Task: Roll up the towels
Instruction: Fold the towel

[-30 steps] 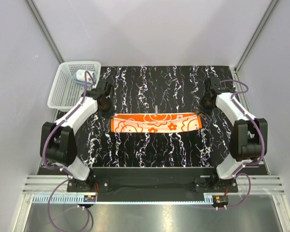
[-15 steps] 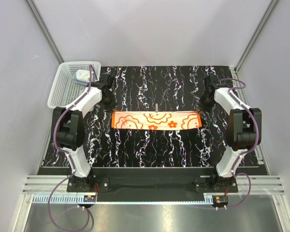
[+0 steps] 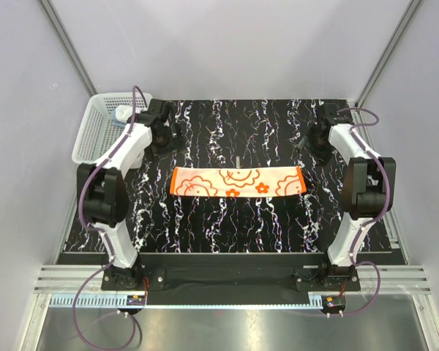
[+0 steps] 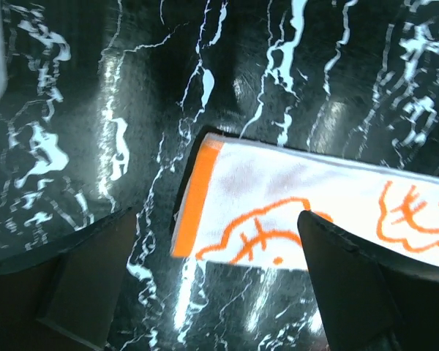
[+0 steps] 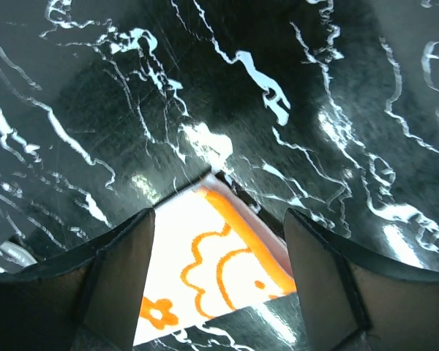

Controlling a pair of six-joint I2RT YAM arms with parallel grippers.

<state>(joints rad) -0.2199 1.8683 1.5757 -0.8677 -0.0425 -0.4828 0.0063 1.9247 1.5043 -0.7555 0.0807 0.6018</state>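
Note:
The near corner of the towel's orange end (image 3: 304, 191) (image 5: 284, 288) lies below and back from my right gripper, so my right gripper moves down and back onto it next.
The orange flower-print towel (image 3: 238, 181) lies folded into a long flat strip across the middle of the black marbled table, white side with orange outlines up. My left gripper (image 3: 164, 139) hovers beyond the strip's left end, open and empty; the left wrist view shows that end (image 4: 278, 212) lying free between and ahead of the fingers (image 4: 80, 285). My right gripper (image 3: 317, 142) hovers beyond the right end, also open, with the towel's corner (image 5: 212, 256) lying loose below it. A pale blue bundle (image 3: 123, 114), the other towel, sits in the basket.
A white perforated basket (image 3: 99, 139) stands at the table's far left corner, close behind my left arm. Grey walls enclose the table on three sides. Both arm bases are bolted at the near edge.
Both grippers went from shut to open and drew back toward the far side, away from the towel's ends. The strip now lies flat, and the white layer covers the orange that showed along its far edge.

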